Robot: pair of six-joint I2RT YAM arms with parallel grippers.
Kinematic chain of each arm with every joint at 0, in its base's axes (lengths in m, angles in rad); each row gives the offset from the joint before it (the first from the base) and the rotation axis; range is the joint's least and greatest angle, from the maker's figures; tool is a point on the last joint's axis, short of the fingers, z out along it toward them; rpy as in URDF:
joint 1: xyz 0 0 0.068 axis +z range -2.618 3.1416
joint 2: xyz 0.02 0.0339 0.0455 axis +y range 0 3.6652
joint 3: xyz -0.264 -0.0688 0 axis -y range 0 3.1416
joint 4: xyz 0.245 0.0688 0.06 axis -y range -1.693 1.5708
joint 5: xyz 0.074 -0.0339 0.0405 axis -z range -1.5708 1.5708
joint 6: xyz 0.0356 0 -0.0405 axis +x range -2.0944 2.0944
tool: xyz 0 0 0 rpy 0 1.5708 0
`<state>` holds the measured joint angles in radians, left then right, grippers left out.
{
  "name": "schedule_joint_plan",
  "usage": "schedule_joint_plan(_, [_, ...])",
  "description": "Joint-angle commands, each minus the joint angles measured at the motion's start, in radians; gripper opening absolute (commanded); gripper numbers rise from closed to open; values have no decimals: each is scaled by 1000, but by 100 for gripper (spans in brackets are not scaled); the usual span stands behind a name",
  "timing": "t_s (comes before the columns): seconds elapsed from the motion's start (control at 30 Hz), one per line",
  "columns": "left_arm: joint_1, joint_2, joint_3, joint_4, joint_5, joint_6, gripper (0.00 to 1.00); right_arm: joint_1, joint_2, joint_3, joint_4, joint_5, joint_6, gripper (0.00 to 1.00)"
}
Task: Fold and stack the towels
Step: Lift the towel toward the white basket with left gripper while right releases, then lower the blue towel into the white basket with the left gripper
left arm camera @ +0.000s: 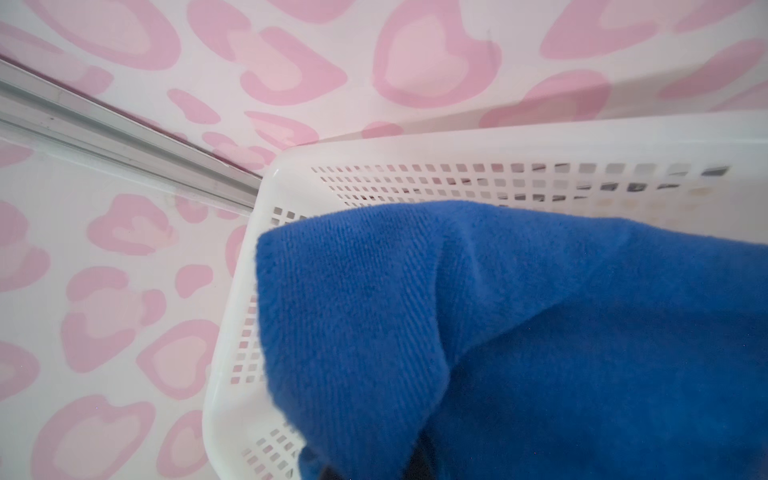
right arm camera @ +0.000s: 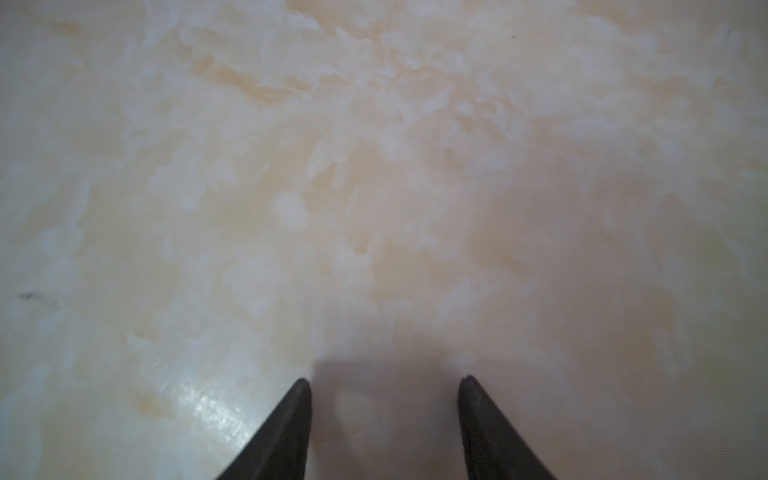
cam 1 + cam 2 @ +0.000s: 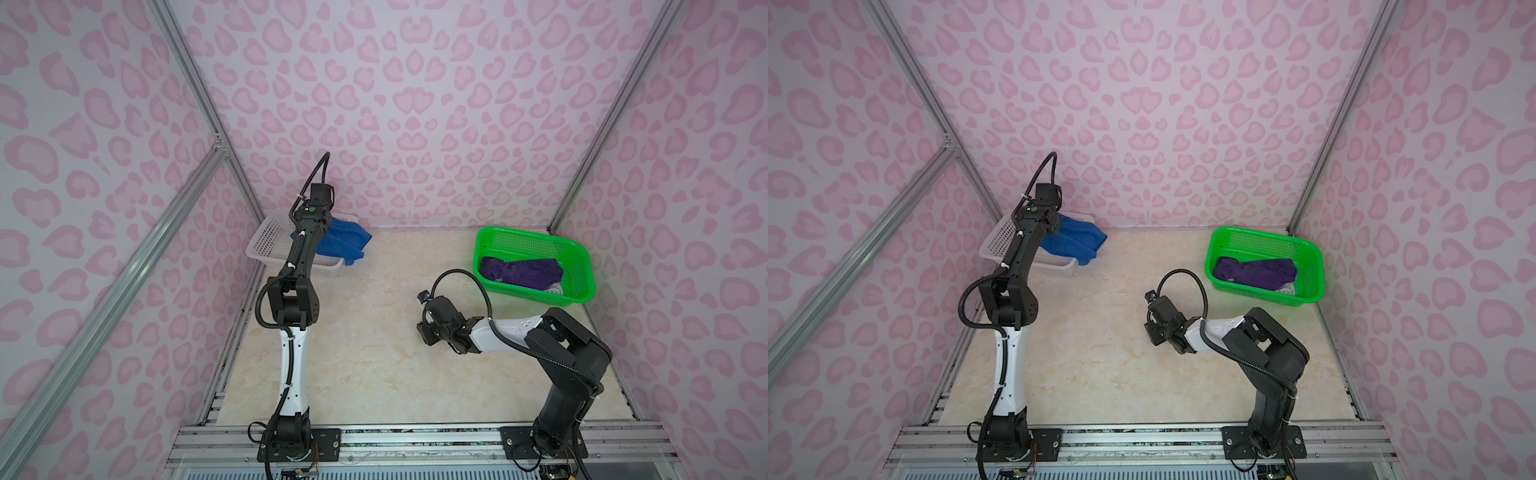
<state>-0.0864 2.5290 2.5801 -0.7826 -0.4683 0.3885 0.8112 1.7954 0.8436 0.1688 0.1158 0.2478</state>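
Part of the blue towel (image 3: 345, 242) spills over the basket's rim. My left gripper should move down toward the white basket's end (image 3: 274, 238) by the aluminium post next and release the towel.
The blue towel (image 3: 345, 242) (image 3: 1079, 242) hangs bunched at the right end of the white basket (image 3: 269, 243), part of it spilling over the basket's right rim. My left gripper (image 3: 328, 227) is shut on the blue towel from above. In the left wrist view the blue towel (image 1: 498, 332) covers the fingers. The purple towel (image 3: 523, 272) (image 3: 1257, 272) lies crumpled in the green basket (image 3: 582, 266), with a small pale patch under its near right edge. My right gripper (image 3: 426, 332) (image 2: 385, 380) hovers low over the marble table, open, nothing between its fingers.
The white basket (image 1: 415, 149) sits tilted in the back left corner against the pink patterned walls and an aluminium post (image 1: 124, 141). The green basket (image 3: 1316, 266) stands at the back right. The beige marble table (image 3: 374, 353) lies between the arms.
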Motion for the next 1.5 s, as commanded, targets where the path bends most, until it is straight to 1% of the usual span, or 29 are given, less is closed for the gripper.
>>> schedule_joint_plan(0.0, [13,25,1,63,-130,47,3,6,29,10,-67,-28,-4,57])
schedule_joint_plan(0.1, [27,33,1,89,-170,47,3,11,44,32,-82,-29,-11,57])
schedule_joint_plan(0.23, [43,38,0,108,-186,68,3,16,58,51,-98,-28,-18,57])
schedule_joint_plan(0.3, [46,48,-2,120,-189,89,3,19,64,61,-104,-30,-21,57])
schedule_joint_plan(0.6, [49,124,-3,183,-273,191,3,38,91,106,-140,-28,-38,57])
schedule_joint_plan(0.63, [49,130,-4,195,-281,197,9,39,92,110,-141,-27,-41,57])
schedule_joint_plan(0.67, [49,134,-6,210,-294,206,21,40,92,112,-145,-27,-42,57])
schedule_joint_plan(0.7, [49,139,-8,222,-305,222,42,41,91,112,-145,-27,-42,57])
schedule_joint_plan(0.73, [48,143,-13,238,-317,237,54,44,91,115,-147,-26,-44,57])
schedule_joint_plan(0.77, [49,145,-19,248,-326,249,60,45,90,114,-149,-25,-45,57])
schedule_joint_plan(0.8, [50,145,-21,254,-335,258,70,45,89,116,-151,-22,-47,57])
schedule_joint_plan(0.83, [50,145,-24,258,-343,266,91,47,87,115,-152,-23,-48,57])
schedule_joint_plan(0.87, [52,144,-24,261,-347,266,99,46,86,115,-152,-21,-50,57])
schedule_joint_plan(1.03, [62,112,-25,265,-371,251,98,46,75,113,-148,-20,-56,57])
schedule_joint_plan(1.13, [62,72,-27,219,-347,209,98,47,66,107,-142,-18,-58,57])
schedule_joint_plan(1.23, [61,4,-34,90,-230,92,98,48,57,100,-132,-18,-59,57])
schedule_joint_plan(1.3, [57,-56,-85,33,-142,23,98,47,51,96,-127,-19,-61,57])
schedule_joint_plan(1.4, [43,-123,-145,-35,-52,-55,98,48,32,88,-116,-25,-61,57])
schedule_joint_plan(1.47, [37,-152,-147,-118,59,-110,98,48,9,80,-107,-28,-63,57])
